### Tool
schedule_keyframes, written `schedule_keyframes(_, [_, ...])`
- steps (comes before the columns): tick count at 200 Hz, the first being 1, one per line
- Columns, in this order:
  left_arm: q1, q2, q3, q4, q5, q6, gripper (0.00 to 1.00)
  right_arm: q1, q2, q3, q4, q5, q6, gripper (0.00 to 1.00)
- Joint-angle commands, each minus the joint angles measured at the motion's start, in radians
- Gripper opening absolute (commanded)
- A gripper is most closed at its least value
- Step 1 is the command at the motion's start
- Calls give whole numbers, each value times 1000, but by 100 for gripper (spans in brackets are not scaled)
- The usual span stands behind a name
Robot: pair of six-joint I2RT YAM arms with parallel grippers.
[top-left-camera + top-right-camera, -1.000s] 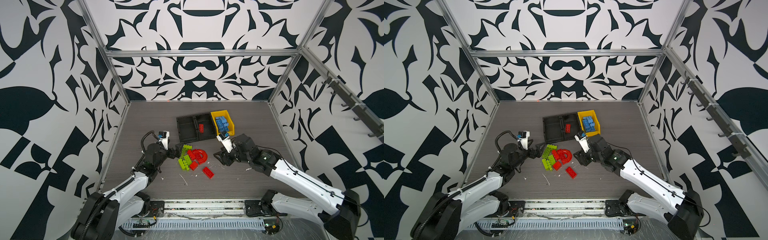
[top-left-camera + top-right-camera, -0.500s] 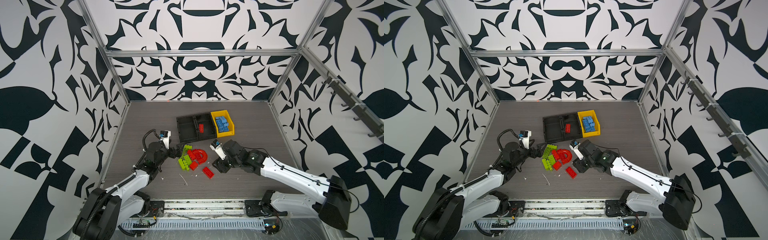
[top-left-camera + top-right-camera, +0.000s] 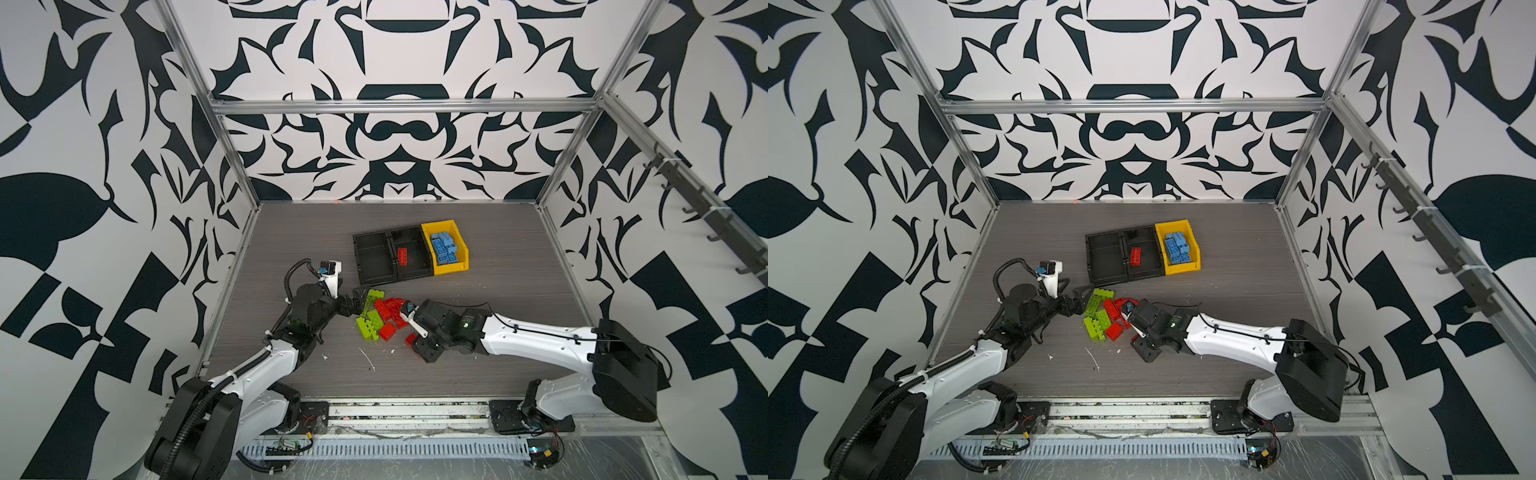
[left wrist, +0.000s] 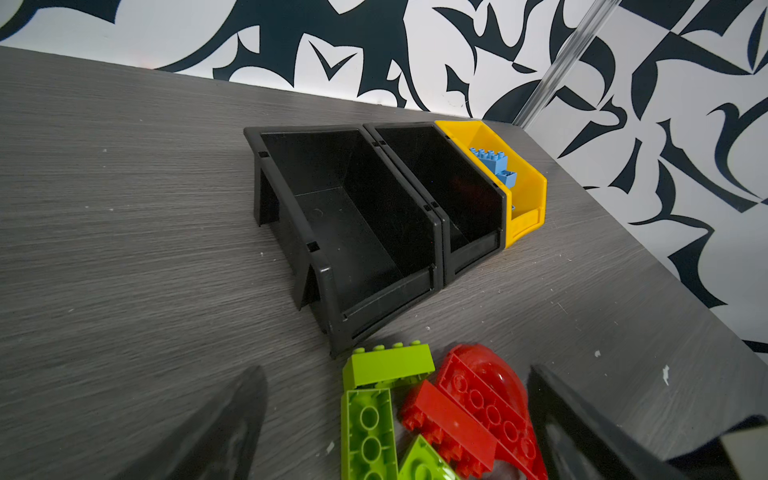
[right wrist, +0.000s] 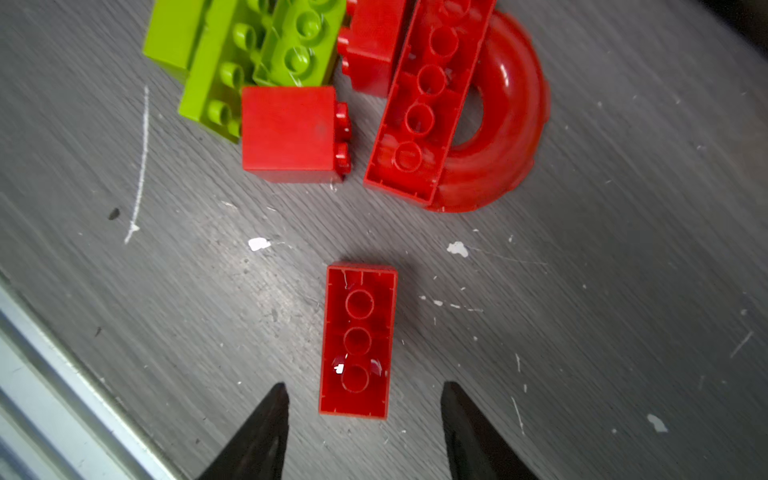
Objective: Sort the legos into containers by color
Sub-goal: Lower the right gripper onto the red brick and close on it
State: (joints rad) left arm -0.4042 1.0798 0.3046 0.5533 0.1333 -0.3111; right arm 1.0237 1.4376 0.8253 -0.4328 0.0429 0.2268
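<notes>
My right gripper should go down toward the heap next and close across the upside-down red brick's middle (image 3: 410, 339) (image 5: 357, 344) below the gripper's fingers, because both long sides of the brick are clear.
A heap of lime green legos (image 3: 370, 323) and red legos (image 3: 388, 309), with a red arch (image 5: 507, 124), lies mid-table. My left gripper (image 3: 353, 301) is wide open at the heap's left side; in its wrist view the left gripper (image 4: 397, 374) straddles a green brick (image 4: 388, 365) without touching it. One red brick (image 5: 357, 332) lies upside down apart from the heap. My right gripper (image 5: 365, 386) hangs open over its near end, with a gap on each side. Of the containers, the left black bin (image 3: 357, 257) is empty, the middle black bin (image 3: 409, 230) holds a red brick (image 3: 402, 255), and the yellow bin (image 3: 463, 253) holds blue legos (image 3: 444, 247).
White scraps and a thin white strip (image 3: 368, 359) lie on the grey table in front of the heap. The metal front rail (image 5: 62, 395) runs in front of my right gripper. Patterned walls close in the table on three sides.
My right gripper has swung from beside the yellow bin toward the front, down over the lone red brick. The left arm has barely moved.
</notes>
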Motion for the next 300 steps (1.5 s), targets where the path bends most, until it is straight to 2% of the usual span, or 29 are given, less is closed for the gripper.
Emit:
schedule_keyframes(1, [-2, -7, 30, 2, 15, -10, 100, 4, 8, 29, 30, 24, 5, 61])
schedule_keyframes(65, [-1, -15, 30, -6, 23, -4, 100, 5, 112, 31, 86, -3, 17, 58])
schedule_keyframes(149, [-1, -17, 30, -10, 15, 1, 100, 6, 138, 19, 86, 34, 19, 43])
schedule_keyframes(194, [-1, -15, 30, -8, 15, 1, 100, 6, 110, 6, 94, 45, 21, 32])
schedule_keyframes(241, [-2, -22, 29, -11, 15, 1, 100, 6, 83, 1, 106, 46, 34, 29])
schedule_keyframes(281, [-2, -26, 25, -12, 7, 4, 100, -1, 26, 74, 19, 135, 57, 24])
schedule_keyframes(300, [-1, -27, 27, -10, 17, 4, 100, -43, -14, 121, -3, 131, 33, 24])
